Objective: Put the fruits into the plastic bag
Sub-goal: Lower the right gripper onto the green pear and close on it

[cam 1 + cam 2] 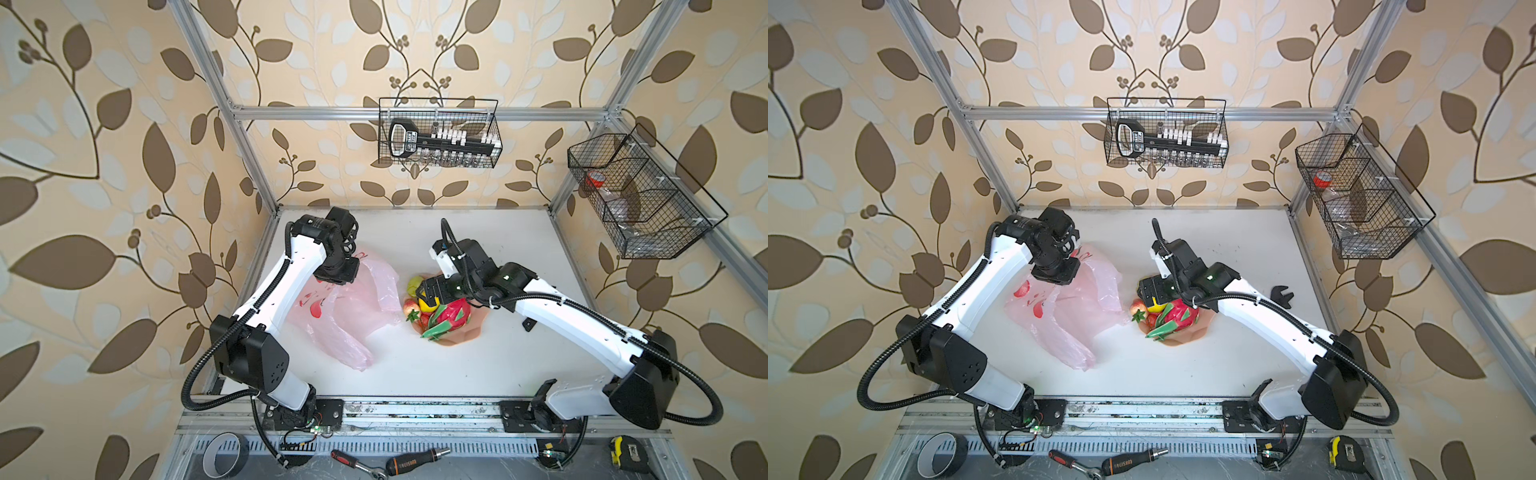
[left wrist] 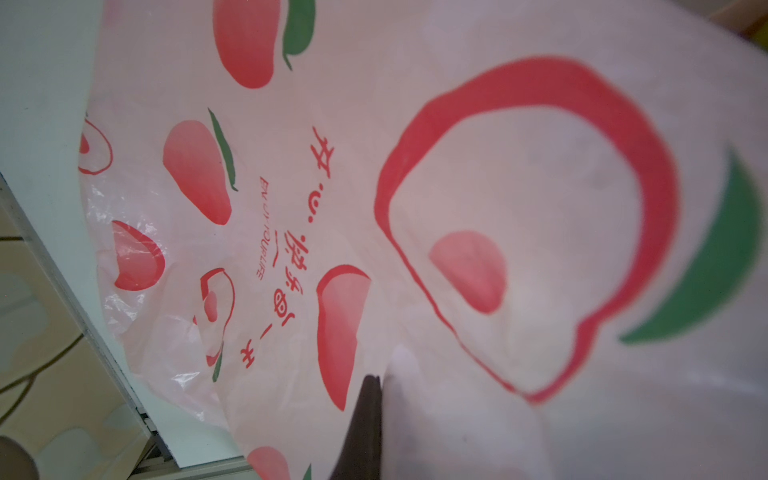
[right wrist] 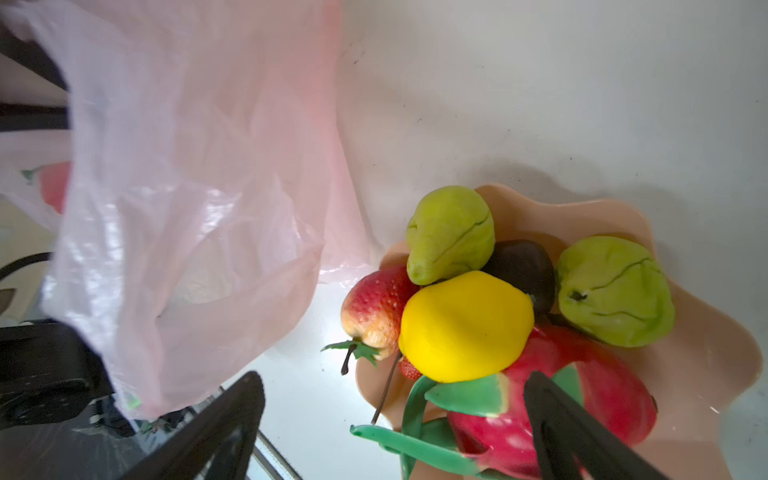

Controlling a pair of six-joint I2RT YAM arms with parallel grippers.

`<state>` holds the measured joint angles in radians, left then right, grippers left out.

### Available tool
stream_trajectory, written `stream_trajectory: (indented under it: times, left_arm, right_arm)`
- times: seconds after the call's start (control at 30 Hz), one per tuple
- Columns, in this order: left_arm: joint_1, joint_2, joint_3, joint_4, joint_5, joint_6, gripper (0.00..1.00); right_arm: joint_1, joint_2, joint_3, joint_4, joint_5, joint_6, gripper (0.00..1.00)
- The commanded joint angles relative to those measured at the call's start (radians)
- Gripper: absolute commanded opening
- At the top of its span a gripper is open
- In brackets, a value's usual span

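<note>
I will next move my right gripper outward and down around the uncovered top of the green pear nearest the bag, as that pear is below and outward.
The fruits lie heaped in a peach scalloped bowl (image 3: pixel 706 374): a yellow lemon (image 3: pixel 465 328) on top, two green pears (image 3: pixel 451 235), a dark plum (image 3: pixel 523 266), a strawberry (image 3: pixel 374 307) and a big pink-red dragon fruit (image 3: pixel 602 395). My right gripper (image 3: pixel 392 378) is open just above the lemon (image 1: pixel 428 306) and dragon fruit (image 1: pixel 451 316). The pink plastic bag (image 1: pixel 345 320) lies left of the bowl (image 1: pixel 469 332). My left gripper (image 2: pixel 382 374) is shut on the bag's (image 2: pixel 498 187) film near its far edge, holding it raised.
Two wire baskets (image 1: pixel 440 133) (image 1: pixel 640 199) hang on the back and right walls. A small black part (image 1: pixel 1282 296) lies right of the bowl. A tape roll (image 1: pixel 226 455), a screwdriver (image 1: pixel 415 459) and a tape measure (image 1: pixel 623 453) lie along the front rail.
</note>
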<state>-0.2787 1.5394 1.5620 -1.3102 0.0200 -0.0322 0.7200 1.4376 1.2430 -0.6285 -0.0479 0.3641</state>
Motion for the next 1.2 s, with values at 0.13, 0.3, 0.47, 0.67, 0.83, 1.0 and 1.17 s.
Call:
stream_trajectory:
  times: [0.13,0.3,0.47,0.67,0.83,1.0,1.17]
  left_arm:
    - [0.030,-0.062,-0.033,-0.008,0.012,-0.005,0.00]
    - [0.032,-0.056,-0.037,-0.003,0.028,-0.008,0.00]
    - [0.032,-0.056,-0.036,-0.001,0.039,-0.015,0.00]
    - [0.032,-0.058,-0.034,-0.001,0.043,-0.018,0.00]
    - [0.032,-0.061,-0.042,0.005,0.048,-0.020,0.00]
    - [0.032,-0.061,-0.043,0.005,0.050,-0.020,0.00]
    - [0.032,-0.060,-0.044,0.005,0.050,-0.020,0.00]
  right_arm:
    - [0.025,0.179,0.172,-0.030,0.085,-0.126,0.98]
    - [0.026,0.302,0.282,-0.081,0.126,-0.158,0.98]
    - [0.027,0.390,0.343,-0.117,0.147,-0.179,0.97]
    - [0.029,0.436,0.340,-0.126,0.159,-0.193,0.96]
    - [0.030,0.472,0.340,-0.128,0.172,-0.200,0.95]
    - [0.032,0.500,0.346,-0.121,0.190,-0.210,0.95]
    - [0.032,0.527,0.360,-0.119,0.209,-0.214,0.92]
